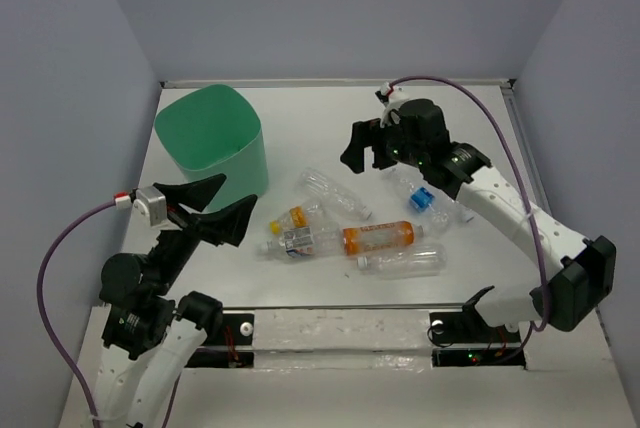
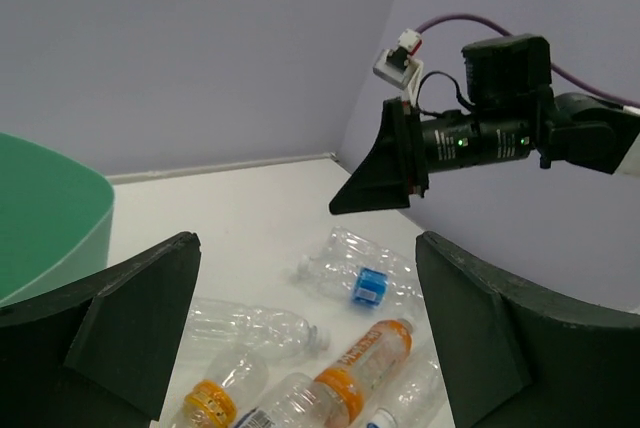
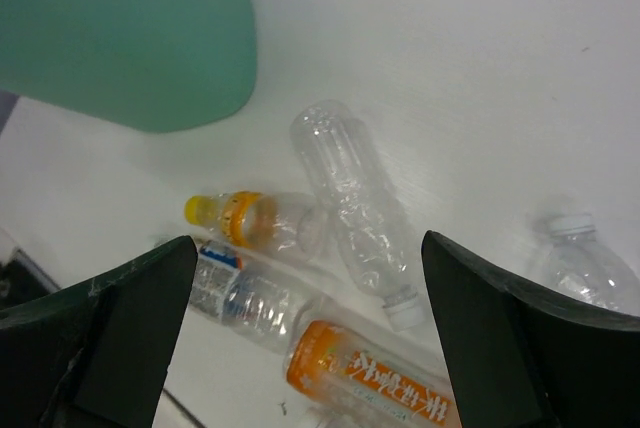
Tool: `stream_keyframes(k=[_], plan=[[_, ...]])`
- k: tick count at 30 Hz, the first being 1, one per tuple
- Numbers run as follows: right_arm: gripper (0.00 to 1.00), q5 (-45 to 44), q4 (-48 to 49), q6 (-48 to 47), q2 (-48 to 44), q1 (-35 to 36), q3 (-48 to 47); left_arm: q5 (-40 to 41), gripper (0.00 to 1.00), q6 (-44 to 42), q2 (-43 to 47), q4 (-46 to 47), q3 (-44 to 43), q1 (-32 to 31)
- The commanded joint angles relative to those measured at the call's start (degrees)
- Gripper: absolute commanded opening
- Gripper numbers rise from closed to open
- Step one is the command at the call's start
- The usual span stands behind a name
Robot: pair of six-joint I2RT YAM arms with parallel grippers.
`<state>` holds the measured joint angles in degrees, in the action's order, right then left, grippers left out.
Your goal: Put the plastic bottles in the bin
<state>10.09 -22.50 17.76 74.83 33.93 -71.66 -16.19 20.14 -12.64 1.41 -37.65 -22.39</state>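
Note:
I should next move my right gripper down toward the bin (image 1: 212, 141) and onto the clear crinkly bottle's base end (image 1: 314, 179), as it is below my right gripper and left in the top view.
Several plastic bottles lie in a cluster on the white table: a clear one (image 1: 335, 193), a yellow-capped one (image 1: 293, 217), a printed-label one (image 1: 300, 241), an orange one with a white cap (image 1: 380, 237), a clear one (image 1: 405, 262) and a blue-labelled one (image 1: 420, 196). The mint-green bin (image 1: 212, 141) stands upright at the back left. My left gripper (image 1: 215, 208) is open and empty, raised left of the cluster, beside the bin. My right gripper (image 1: 365, 146) is open and empty, raised above the cluster's far side. The right wrist view looks down on the clear bottle (image 3: 355, 198) and the orange bottle (image 3: 380, 378).
The bin's wall (image 3: 130, 38) fills the upper left of the right wrist view, and its rim (image 2: 40, 208) shows at the left of the left wrist view. Grey walls close in the table at the back and sides. A metal rail (image 1: 340, 333) runs along the near edge.

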Motion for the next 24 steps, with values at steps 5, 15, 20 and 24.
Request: stream_keyframes(k=[5,15,20,24], plan=[[1.0,-13.25,-4.9,-12.47,18.75,7.28,-13.47,9.5,0.99,-1.86,2.71,0.18,-0.85,0.68],[0.91,-18.52,-10.19,-19.08,40.56,11.51,-29.31,10.74,0.99,-2.21,3.94,-0.97,-0.94,0.6],[0.9,-18.17,-11.33,-20.57,45.31,11.51,-32.66,11.79,0.99,-2.04,4.73,-1.32,-0.94,0.25],[0.86,-18.87,-12.48,-21.27,49.35,11.51,-34.34,12.23,0.99,-2.04,5.0,-1.32,-0.94,-0.11]])
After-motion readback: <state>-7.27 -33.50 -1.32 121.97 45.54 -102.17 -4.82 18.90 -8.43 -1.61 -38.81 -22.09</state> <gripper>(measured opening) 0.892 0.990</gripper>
